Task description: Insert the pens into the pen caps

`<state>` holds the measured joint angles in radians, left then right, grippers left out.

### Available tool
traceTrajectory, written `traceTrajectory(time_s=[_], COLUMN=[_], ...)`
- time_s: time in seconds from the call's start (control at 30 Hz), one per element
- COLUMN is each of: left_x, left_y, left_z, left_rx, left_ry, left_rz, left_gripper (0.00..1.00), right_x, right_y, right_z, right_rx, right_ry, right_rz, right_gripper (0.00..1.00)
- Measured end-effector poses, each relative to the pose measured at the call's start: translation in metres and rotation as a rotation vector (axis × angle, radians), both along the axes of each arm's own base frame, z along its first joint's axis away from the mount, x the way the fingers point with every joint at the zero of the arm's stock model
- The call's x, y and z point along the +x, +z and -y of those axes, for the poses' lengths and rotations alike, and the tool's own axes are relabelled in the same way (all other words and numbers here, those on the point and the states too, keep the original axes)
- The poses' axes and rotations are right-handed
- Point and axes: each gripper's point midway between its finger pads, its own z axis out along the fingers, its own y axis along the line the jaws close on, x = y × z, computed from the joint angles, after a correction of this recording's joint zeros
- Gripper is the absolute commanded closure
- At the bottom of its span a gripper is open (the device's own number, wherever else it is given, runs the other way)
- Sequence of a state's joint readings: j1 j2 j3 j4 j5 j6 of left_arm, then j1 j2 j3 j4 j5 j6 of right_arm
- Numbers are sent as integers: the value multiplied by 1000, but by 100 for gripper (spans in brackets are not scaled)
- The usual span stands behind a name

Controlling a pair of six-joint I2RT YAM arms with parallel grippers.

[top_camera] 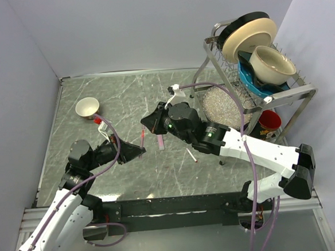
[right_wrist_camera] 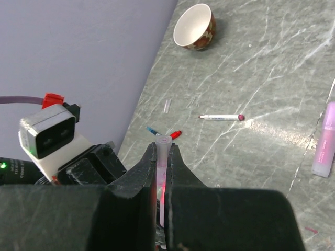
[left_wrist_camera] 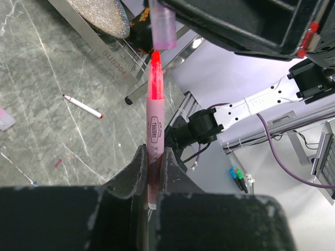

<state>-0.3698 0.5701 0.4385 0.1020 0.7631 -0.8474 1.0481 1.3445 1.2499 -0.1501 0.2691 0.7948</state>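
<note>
My right gripper pushes its cap onto the red tip next, then lowers and releases both on the clear tabletop [top_camera: 153, 145] [right_wrist_camera: 296, 154] beside the pink pen.
My left gripper [left_wrist_camera: 153, 151] is shut on a pale pink pen [left_wrist_camera: 155, 104] that points upward, red tip [left_wrist_camera: 155, 56] on top. My right gripper [right_wrist_camera: 163, 149] is shut on a translucent pale purple cap [right_wrist_camera: 163, 151]. In the left wrist view the cap [left_wrist_camera: 163, 26] hangs directly over the tip, its mouth touching or just above it. In the top view the two grippers, left [top_camera: 139, 152] and right [top_camera: 148, 124], meet mid-table. A pink pen [top_camera: 160, 142] and a white pen with a red end [top_camera: 191, 155] lie on the table.
A small bowl [top_camera: 87, 107] stands at the back left. A dish rack [top_camera: 254, 56] with plates and bowls stands at the right, with a glittery disc [top_camera: 221, 107] and a red cup [top_camera: 269, 120] beneath it. Small red and blue pieces [right_wrist_camera: 176, 134] lie near the wall.
</note>
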Motion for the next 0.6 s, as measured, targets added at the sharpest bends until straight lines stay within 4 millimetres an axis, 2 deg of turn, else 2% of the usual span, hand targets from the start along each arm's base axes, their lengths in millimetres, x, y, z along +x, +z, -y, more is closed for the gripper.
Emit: traceTrajectory(time_s=[0.37,0.6], left_x=[0,2], left_y=[3,-1], left_z=[0,1], left_rx=[-5,-4], left_ry=[1,2], left_rz=[11,-18], left_gripper=[99,99], right_x=[0,-5], right_y=[-4,-15], right_z=[-2,-4], right_rx=[-3,26], right_ry=[1,-4], right_rz=[-4,-25], right_gripper=[100,100])
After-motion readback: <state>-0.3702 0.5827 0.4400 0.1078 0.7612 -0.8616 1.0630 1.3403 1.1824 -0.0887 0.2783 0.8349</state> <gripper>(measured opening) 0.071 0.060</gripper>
